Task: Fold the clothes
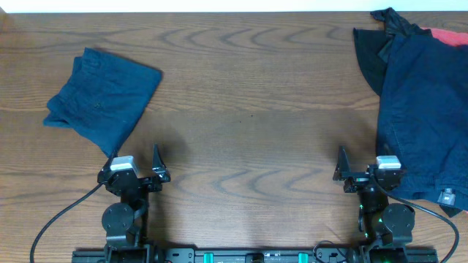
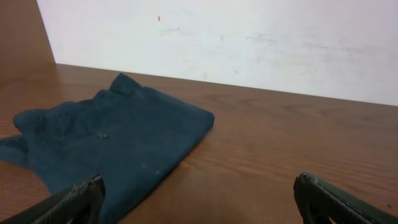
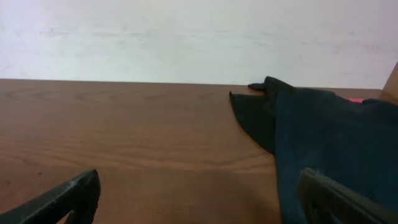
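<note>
Next I need to lift my right gripper, tilt it downward toward the pile and lower it onto the shorts' long edge [image 1: 382, 124] [image 3: 282, 179].
A folded pair of navy shorts [image 1: 102, 96] lies on the left of the table; it also shows in the left wrist view [image 2: 112, 146]. A pile of unfolded navy shorts [image 1: 424, 109] with a small grey label [image 1: 447, 196] lies at the right edge, also in the right wrist view [image 3: 336, 143]. My left gripper [image 1: 137, 169] is open and empty at the front, just below the folded pair's near corner. My right gripper [image 1: 360, 172] is open and empty at the front, just left of the pile.
A black garment [image 1: 373, 55] and a bit of red cloth [image 1: 446, 34] lie with the pile at the back right. The wooden table [image 1: 248, 109] stretches between the two heaps. A white wall [image 2: 249, 37] stands behind the table.
</note>
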You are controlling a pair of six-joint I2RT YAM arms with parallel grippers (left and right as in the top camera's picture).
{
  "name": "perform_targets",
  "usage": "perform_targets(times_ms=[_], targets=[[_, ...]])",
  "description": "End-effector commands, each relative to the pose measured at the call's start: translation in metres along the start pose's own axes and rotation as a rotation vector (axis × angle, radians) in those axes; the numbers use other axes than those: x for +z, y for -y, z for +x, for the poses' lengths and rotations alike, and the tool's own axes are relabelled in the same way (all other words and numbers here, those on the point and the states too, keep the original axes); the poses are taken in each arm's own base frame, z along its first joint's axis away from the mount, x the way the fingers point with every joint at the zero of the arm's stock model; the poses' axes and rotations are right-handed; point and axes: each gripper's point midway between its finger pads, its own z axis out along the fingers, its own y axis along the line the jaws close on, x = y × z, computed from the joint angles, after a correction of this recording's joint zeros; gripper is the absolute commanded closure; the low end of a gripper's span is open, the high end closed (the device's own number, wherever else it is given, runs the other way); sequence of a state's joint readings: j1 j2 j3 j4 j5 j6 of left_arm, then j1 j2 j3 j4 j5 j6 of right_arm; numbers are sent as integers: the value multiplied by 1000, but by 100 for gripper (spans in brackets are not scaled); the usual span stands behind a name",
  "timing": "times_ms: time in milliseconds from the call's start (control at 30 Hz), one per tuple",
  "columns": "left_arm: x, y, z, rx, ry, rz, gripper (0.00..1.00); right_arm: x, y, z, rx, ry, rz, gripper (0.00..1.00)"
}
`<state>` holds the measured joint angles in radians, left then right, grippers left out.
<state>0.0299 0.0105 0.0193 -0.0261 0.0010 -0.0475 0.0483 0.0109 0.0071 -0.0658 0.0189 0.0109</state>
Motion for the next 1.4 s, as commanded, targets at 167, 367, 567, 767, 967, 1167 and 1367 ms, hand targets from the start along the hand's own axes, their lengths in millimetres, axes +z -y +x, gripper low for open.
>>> perform_targets(times_ms=[167, 367, 567, 767, 967, 1167, 1367], targets=[[-1, 7, 11, -40, -54, 38, 2, -1, 4, 0, 35, -21, 30, 1], [-5, 9, -10, -41, -98, 33, 2, -5, 17, -10, 27, -111, 107, 1], [-2, 16, -31, -38, -249, 38, 2, 2, 27, -25, 6, -270, 168, 1], [9, 17, -35, -32, -518, 0, 2, 18, 42, -14, -11, -588, 234, 1], [19, 17, -25, -28, -725, -30, 2, 33, 66, 2, 3, -829, 307, 1], [23, 14, -1, -26, -829, -45, 2, 27, 100, 53, 14, -1032, 480, 1], [24, 13, 4, -25, -849, -48, 2, 25, 110, 103, 14, -1211, 506, 1]])
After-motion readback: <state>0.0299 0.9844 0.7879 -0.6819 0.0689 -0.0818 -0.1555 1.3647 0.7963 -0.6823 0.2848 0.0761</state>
